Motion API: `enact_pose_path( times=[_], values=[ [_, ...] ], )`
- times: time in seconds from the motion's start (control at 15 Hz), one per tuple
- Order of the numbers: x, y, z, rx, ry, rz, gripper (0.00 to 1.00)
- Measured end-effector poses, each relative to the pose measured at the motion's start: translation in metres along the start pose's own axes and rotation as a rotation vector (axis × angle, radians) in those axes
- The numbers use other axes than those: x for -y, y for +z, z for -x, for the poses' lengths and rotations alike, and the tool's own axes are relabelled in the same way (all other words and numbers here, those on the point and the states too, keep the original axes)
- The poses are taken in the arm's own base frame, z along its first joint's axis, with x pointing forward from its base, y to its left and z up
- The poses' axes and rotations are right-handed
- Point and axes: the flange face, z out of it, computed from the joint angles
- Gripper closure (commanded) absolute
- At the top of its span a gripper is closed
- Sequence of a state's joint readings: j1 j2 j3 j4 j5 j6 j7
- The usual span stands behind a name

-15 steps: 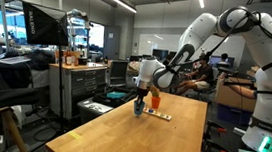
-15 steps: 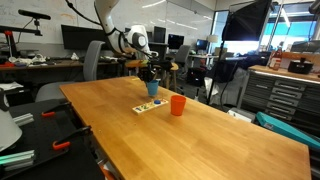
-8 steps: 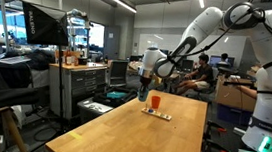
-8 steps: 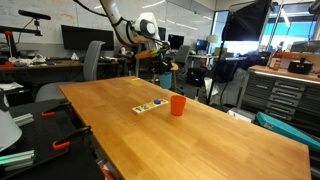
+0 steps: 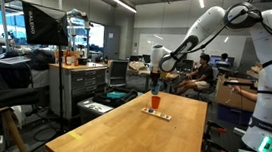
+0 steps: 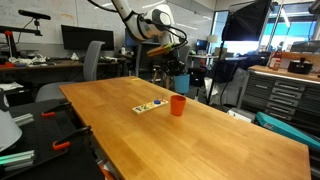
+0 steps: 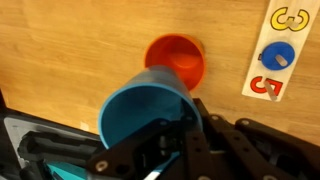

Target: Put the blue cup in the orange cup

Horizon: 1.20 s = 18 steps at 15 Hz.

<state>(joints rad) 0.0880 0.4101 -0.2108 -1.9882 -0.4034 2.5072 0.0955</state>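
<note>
The robot's gripper is above the orange cup but off its opening (image 5: 156,96) (image 7: 177,58), so it will next move the blue cup over that opening and then lower the blue cup inside.
My gripper (image 7: 172,140) is shut on the rim of the blue cup (image 7: 145,115) and holds it in the air, mouth toward the wrist camera. The orange cup (image 7: 177,58) stands upright on the wooden table, just beyond the blue cup in the wrist view. In both exterior views the gripper (image 5: 156,76) (image 6: 174,60) hangs well above the table with the blue cup (image 5: 156,87) (image 6: 179,73) under it. The orange cup (image 5: 156,102) (image 6: 177,105) sits below it on the table.
A white strip with coloured numbers (image 7: 278,50) lies on the table (image 6: 200,140) beside the orange cup; it also shows in both exterior views (image 5: 157,114) (image 6: 150,106). Cabinets, chairs and monitors stand around the table.
The gripper has lifted the blue cup from the table beside the strip and carried it up and across, to above the orange cup. The orange cup and strip have not moved.
</note>
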Motion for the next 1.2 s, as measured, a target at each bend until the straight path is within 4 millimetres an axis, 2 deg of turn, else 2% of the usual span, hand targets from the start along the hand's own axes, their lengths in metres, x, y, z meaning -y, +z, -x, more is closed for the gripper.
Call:
enact_pose_path(
  times=[0.13, 0.33, 1.0, 1.07, 1.13, 1.2],
  values=[
    [-0.007, 0.007, 0.007, 0.04, 0.01, 0.004, 0.99],
    [-0.008, 0.016, 0.013, 0.081, 0.012, 0.004, 0.99],
    [-0.005, 0.018, 0.014, 0.091, -0.011, -0.009, 0.98],
    [-0.005, 0.018, 0.014, 0.092, -0.016, -0.01, 0.91],
    [-0.006, 0.018, 0.014, 0.092, -0.02, -0.011, 0.69],
    [-0.006, 0.018, 0.014, 0.092, -0.022, -0.013, 0.67]
  ],
)
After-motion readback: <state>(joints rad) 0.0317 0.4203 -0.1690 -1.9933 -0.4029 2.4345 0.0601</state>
